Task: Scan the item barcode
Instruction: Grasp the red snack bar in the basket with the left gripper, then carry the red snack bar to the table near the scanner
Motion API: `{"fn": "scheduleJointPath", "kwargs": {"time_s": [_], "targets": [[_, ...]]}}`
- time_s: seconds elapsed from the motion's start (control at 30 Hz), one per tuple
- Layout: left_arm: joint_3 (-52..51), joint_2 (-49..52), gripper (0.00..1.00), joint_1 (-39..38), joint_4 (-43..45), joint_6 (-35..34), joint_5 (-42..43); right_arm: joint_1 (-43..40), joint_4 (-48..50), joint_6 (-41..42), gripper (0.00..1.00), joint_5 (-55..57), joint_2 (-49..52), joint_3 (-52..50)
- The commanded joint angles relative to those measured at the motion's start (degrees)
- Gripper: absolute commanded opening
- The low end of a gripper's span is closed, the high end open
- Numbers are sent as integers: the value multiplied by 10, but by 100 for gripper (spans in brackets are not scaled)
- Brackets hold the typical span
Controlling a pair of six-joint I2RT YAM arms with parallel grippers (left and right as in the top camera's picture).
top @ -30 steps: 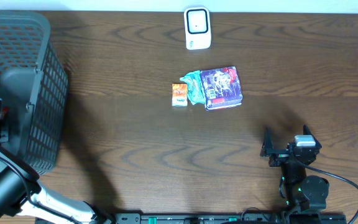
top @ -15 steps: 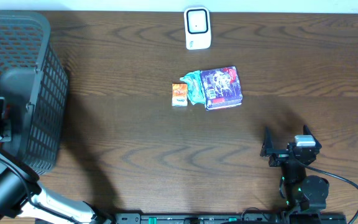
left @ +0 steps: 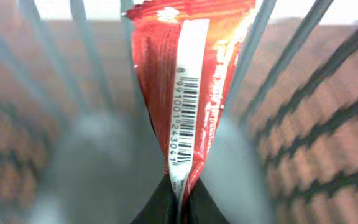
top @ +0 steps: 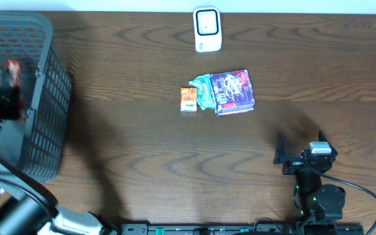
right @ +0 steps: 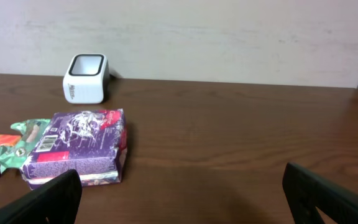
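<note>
My left gripper moves up, then across to a spot well above the bare tabletop before the scanner and releases the packet next, since the basket's sides surround it.
My left gripper [left: 180, 193] is shut on the bottom edge of a red snack packet [left: 191, 93]. The packet stands upright, its white strip with the barcode facing the wrist camera. From overhead the left gripper [top: 4, 91] hangs over the dark mesh basket [top: 44, 98], the red packet [top: 12, 66] showing at its tip. The white scanner [top: 207, 29] stands at the table's far edge, also in the right wrist view as scanner [right: 86, 78]. My right gripper [top: 300, 145] rests open near the front right, nothing between its fingers [right: 48, 199].
A purple packet [top: 234, 91], a green wrapper [top: 203, 91] and a small orange box [top: 188, 99] lie together mid-table in front of the scanner. Basket wires [left: 303, 68] surround the held packet.
The left gripper finished closing and has risen with the red packet, which now shows above the basket. The right arm has not moved.
</note>
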Motion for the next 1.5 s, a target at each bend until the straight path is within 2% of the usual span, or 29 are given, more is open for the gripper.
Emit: {"fn": "scheduleJointPath", "kwargs": {"time_s": [0.0, 0.17, 0.27, 0.47, 0.63, 0.73, 0.93, 1.07, 1.33, 1.47], "targets": [[5, -61, 7, -18, 41, -90, 73, -5, 0, -5, 99, -1, -3, -2], [5, -142, 7, -30, 118, -167, 74, -5, 0, -5, 99, -1, -3, -2], [5, -184, 7, -30, 131, -199, 74, -5, 0, -5, 99, -1, -3, -2], [5, -252, 7, -37, 139, -208, 85, -5, 0, -5, 99, -1, -3, -2], [5, -273, 7, -63, 185, -208, 167, -5, 0, -5, 99, -1, -3, -2], [5, -272, 7, -94, 203, -234, 170, -5, 0, -5, 99, -1, -3, -2], [5, -272, 7, -190, 216, -234, 166, -5, 0, -5, 99, -1, -3, -2], [5, -267, 7, -296, 214, -275, 81, -5, 0, -5, 99, -1, -3, -2], [5, -209, 7, -483, 168, -387, -165, -5, 0, -5, 99, -1, -3, -2], [5, -155, 7, -556, 146, -446, -238, -5, 0, -5, 99, -1, -3, -2]]}}
